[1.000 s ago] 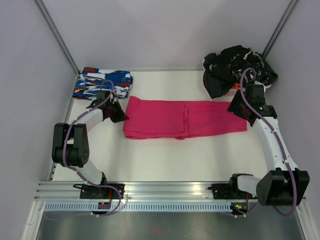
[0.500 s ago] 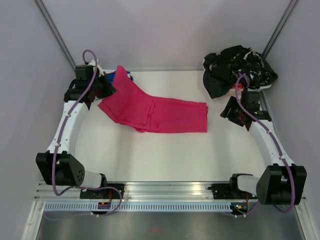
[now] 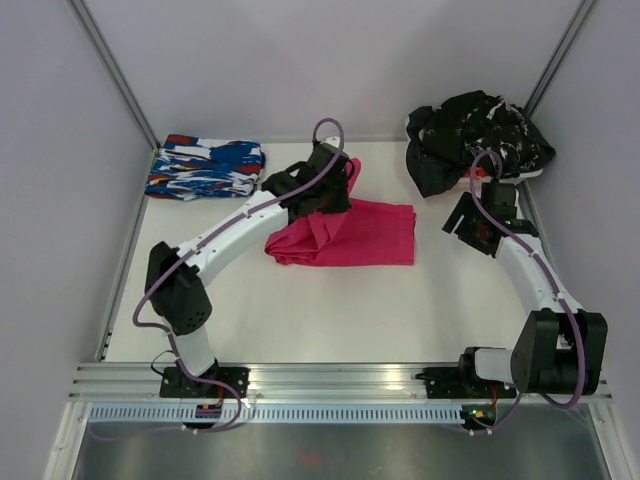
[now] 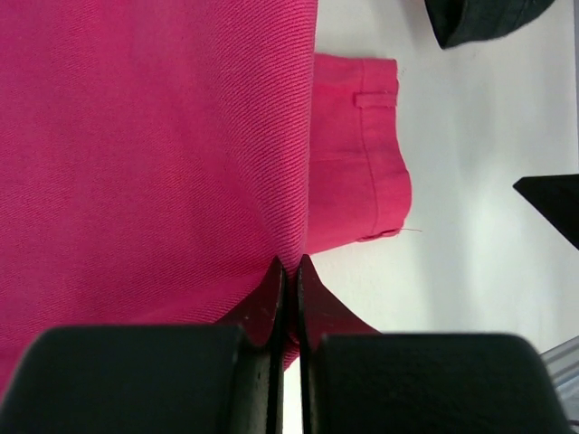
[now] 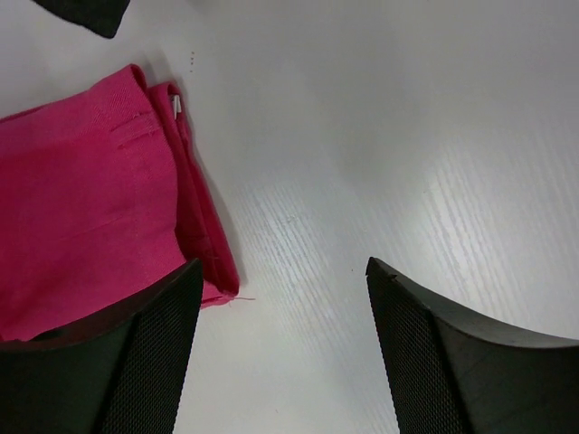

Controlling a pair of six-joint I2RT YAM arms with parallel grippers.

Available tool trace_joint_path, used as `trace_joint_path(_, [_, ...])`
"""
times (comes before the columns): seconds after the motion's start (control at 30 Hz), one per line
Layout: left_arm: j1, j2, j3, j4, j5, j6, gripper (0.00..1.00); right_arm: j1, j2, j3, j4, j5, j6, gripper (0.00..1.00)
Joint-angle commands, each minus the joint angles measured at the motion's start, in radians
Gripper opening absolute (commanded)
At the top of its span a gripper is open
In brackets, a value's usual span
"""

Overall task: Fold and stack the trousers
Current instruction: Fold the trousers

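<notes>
The lower layer's waistband (image 3: 408, 234) (image 4: 357, 172) lies uncovered, so I will move my left gripper to the right in the top view, lower the fold onto it and let go.
The magenta-pink trousers (image 3: 375, 235) lie mid-table, partly doubled over. My left gripper (image 3: 335, 190) hovers above their middle, shut on a raised fold of the cloth that hangs from it. In the left wrist view the fingertips of this gripper (image 4: 289, 264) pinch the pink cloth (image 4: 154, 136), and the lower layer's waistband (image 4: 357, 172) lies on the table beyond. My right gripper (image 3: 463, 222) stands open just right of the trousers' right edge. In the right wrist view it (image 5: 282, 268) is empty over bare table, beside the folded corner of the trousers (image 5: 81, 181).
A blue, white and red patterned garment (image 3: 205, 167) lies folded at the back left. A heap of black clothes (image 3: 475, 135) sits at the back right, close behind the right gripper. Metal rails (image 3: 330, 380) run along the near edge.
My left gripper has carried the trousers' left end up and rightwards over the rest, so the cloth covers less table. The right gripper has come down and opened wider.
</notes>
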Motion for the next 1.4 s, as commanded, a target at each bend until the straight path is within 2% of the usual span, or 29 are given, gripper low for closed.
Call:
trace_joint_path(0.0, [-0.054,0.067,0.083,0.052,-0.099,-0.145,0.02,-0.037,-0.014,0.058,-0.004,0.068,-0.013,0.8])
trace_joint_path(0.1, [-0.086,0.156,0.117,0.055,-0.101,-0.228,0.02,-0.066,-0.009,0.072,-0.023,0.065,-0.013,0.8])
trace_joint_path(0.2, [-0.114,0.225,0.101,0.131,-0.113,-0.287,0.02,-0.074,-0.025,0.058,0.008,0.037,-0.013,0.8])
trace_joint_path(0.3, [-0.134,0.29,0.134,0.17,-0.096,-0.309,0.02,-0.076,-0.046,0.04,0.022,0.017,-0.011,0.81])
trace_joint_path(0.53, [-0.21,0.444,0.285,0.19,-0.156,-0.329,0.02,-0.076,-0.072,0.038,0.013,-0.014,-0.052,0.81])
trace_joint_path(0.67, [-0.226,0.503,0.361,0.182,-0.18,-0.346,0.02,-0.076,-0.091,0.032,0.025,-0.046,-0.045,0.81])
trace_joint_path(0.83, [-0.239,0.531,0.365,0.207,-0.197,-0.37,0.02,-0.076,-0.088,0.034,0.011,-0.04,-0.046,0.82])
trace_joint_path(1.0, [-0.25,0.554,0.356,0.265,-0.138,-0.364,0.04,-0.076,-0.088,0.022,0.006,-0.027,-0.042,0.82])
trace_joint_path(1.1, [-0.255,0.564,0.37,0.308,-0.082,-0.332,0.31,-0.076,-0.088,0.028,0.014,-0.05,-0.042,0.82])
trace_joint_path(1.13, [-0.253,0.563,0.384,0.31,-0.04,-0.3,0.5,-0.076,-0.088,0.031,0.016,-0.058,-0.045,0.82])
trace_joint_path(1.2, [-0.249,0.548,0.414,0.231,0.01,-0.266,0.73,-0.076,-0.088,0.047,0.013,-0.078,-0.051,0.83])
trace_joint_path(1.23, [-0.246,0.505,0.423,0.197,0.03,-0.233,0.99,-0.076,-0.088,0.055,0.01,-0.086,-0.06,0.83])
trace_joint_path(1.3, [-0.226,0.427,0.381,0.166,0.028,-0.193,1.0,-0.076,-0.085,0.072,0.005,-0.109,-0.065,0.84])
trace_joint_path(1.37, [-0.191,0.278,0.261,0.163,0.01,-0.162,1.0,-0.076,-0.082,0.078,0.019,-0.135,-0.063,0.84])
